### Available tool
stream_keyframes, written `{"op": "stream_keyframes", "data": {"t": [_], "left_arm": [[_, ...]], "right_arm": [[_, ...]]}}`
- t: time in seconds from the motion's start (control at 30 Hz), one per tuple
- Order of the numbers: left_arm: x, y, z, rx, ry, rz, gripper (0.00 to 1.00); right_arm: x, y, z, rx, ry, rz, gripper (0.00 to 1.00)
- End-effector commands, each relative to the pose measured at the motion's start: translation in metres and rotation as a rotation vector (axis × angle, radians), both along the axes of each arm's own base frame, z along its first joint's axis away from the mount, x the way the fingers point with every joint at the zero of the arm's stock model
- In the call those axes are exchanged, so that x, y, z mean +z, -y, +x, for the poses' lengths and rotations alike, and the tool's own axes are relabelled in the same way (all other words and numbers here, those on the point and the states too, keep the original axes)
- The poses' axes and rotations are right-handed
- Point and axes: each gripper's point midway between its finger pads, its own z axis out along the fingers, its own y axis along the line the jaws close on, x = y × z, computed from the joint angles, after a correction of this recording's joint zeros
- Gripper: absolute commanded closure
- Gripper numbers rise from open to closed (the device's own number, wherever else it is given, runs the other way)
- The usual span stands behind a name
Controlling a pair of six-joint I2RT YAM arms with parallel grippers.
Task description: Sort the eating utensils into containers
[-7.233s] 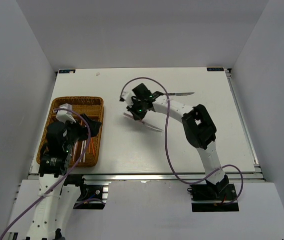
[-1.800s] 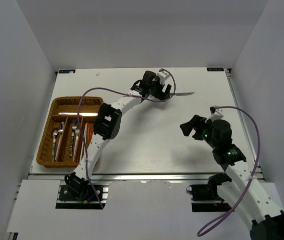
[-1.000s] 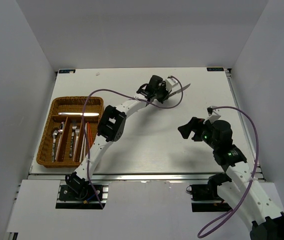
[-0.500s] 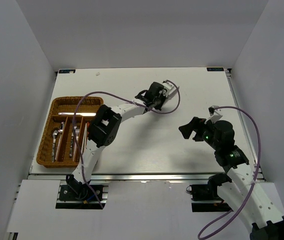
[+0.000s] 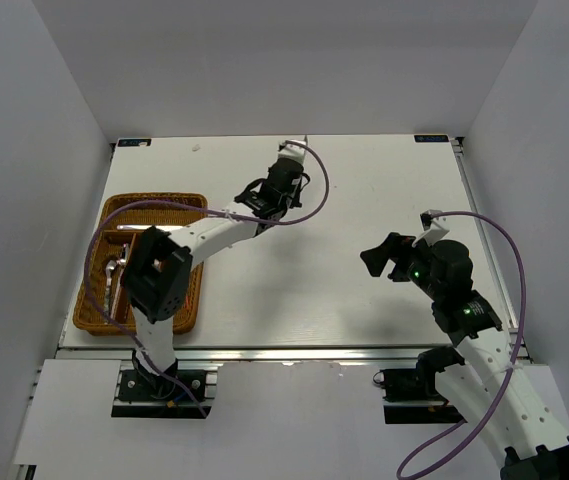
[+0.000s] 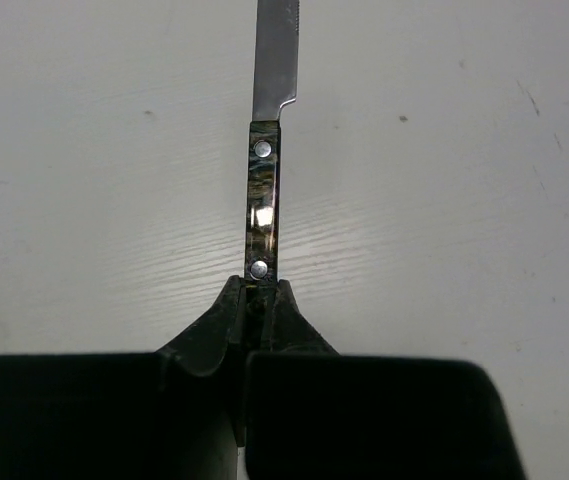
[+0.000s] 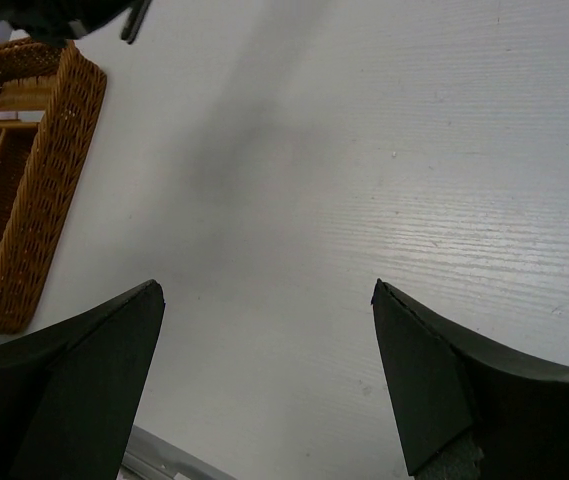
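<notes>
The tray's far slot already holds a knife and has room for another, so my left gripper will swing to the left in the top view, turning and going down into that slot to let go of the knife point(image 6: 264, 205).
A dark-handled knife point(image 6: 264, 205) with two rivets and a silver blade points away from my left gripper point(image 6: 257, 290), which is shut on the end of its handle. From above, the left gripper point(image 5: 286, 160) reaches over the back middle of the table, right of the brown wicker tray point(image 5: 154, 200). Silver utensils point(image 5: 114, 275) lie in the tray's long slots, partly hidden by the left arm's elbow. My right gripper point(image 5: 379, 258) hangs over bare table at the right. In its wrist view the right gripper point(image 7: 264, 290) is open and empty.
The white table point(image 5: 364, 200) has walls on three sides. The left arm's elbow point(image 5: 154, 275) hangs over the tray. A corner of the tray point(image 7: 24, 200) shows at the left of the right wrist view.
The left gripper has moved from over the tray to the back middle and closed on the knife, and its elbow has moved over the tray. The right arm has moved right and up.
</notes>
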Motion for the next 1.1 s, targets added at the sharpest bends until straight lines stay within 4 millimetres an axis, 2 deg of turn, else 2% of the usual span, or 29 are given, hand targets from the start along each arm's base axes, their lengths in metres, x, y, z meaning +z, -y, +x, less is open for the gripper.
{"op": "stream_keyframes", "data": {"t": [0.0,0.03,0.07,0.1,0.13,0.17,0.2,0.23,0.27,0.3,0.4,0.43,0.5,0.57,0.7,0.9,1.07], "left_arm": [[0.069,-0.046,-0.007,0.252,0.113,-0.113,1.00],[0.086,-0.072,-0.010,0.363,0.153,-0.114,1.00],[0.089,-0.084,-0.013,0.421,0.156,-0.123,1.00],[0.080,-0.099,-0.021,0.499,0.127,-0.136,1.00],[0.081,-0.117,-0.023,0.571,0.131,-0.141,1.00],[0.090,-0.136,-0.028,0.649,0.159,-0.158,1.00],[0.076,-0.157,-0.033,0.735,0.142,-0.189,1.00],[0.073,-0.169,-0.036,0.782,0.146,-0.211,1.00],[0.078,-0.182,-0.040,0.825,0.160,-0.263,1.00],[0.064,-0.202,-0.043,0.903,0.151,-0.321,1.00],[0.064,-0.235,-0.047,1.041,0.204,-0.482,1.00],[0.055,-0.243,-0.052,1.069,0.215,-0.481,1.00],[0.055,-0.257,-0.053,1.143,0.276,-0.542,1.00],[0.046,-0.268,-0.058,1.202,0.275,-0.529,1.00],[0.046,-0.290,-0.064,1.358,0.406,-0.604,1.00],[0.026,-0.309,-0.057,1.465,0.435,-0.681,1.00],[0.005,-0.321,-0.050,1.528,0.434,-0.664,1.00]], "right_arm": [[0.020,-0.001,0.004,0.004,0.052,0.005,0.11],[0.019,-0.002,0.003,0.006,0.050,0.005,0.11],[0.019,-0.002,0.003,0.006,0.049,0.004,0.11],[0.019,-0.001,0.004,0.004,0.049,0.005,0.11],[0.019,-0.002,0.004,0.007,0.049,0.006,0.11],[0.020,-0.002,0.004,0.007,0.053,0.008,0.11],[0.020,-0.003,0.003,0.012,0.052,0.011,0.11],[0.020,-0.003,0.004,0.011,0.053,0.013,0.11],[0.020,-0.004,0.004,0.014,0.053,0.014,0.11],[0.020,-0.005,0.004,0.020,0.052,0.016,0.11],[0.017,-0.007,0.003,0.027,0.042,0.022,0.11],[0.015,-0.007,0.003,0.026,0.039,0.022,0.11],[0.013,-0.009,0.002,0.035,0.037,0.033,0.11],[0.012,-0.011,0.001,0.046,0.033,0.044,0.11],[0.006,-0.013,0.002,0.056,0.020,0.044,0.11],[0.003,-0.013,0.003,0.062,0.022,0.026,0.11],[0.001,-0.013,0.002,0.067,0.023,0.025,0.11]]}}
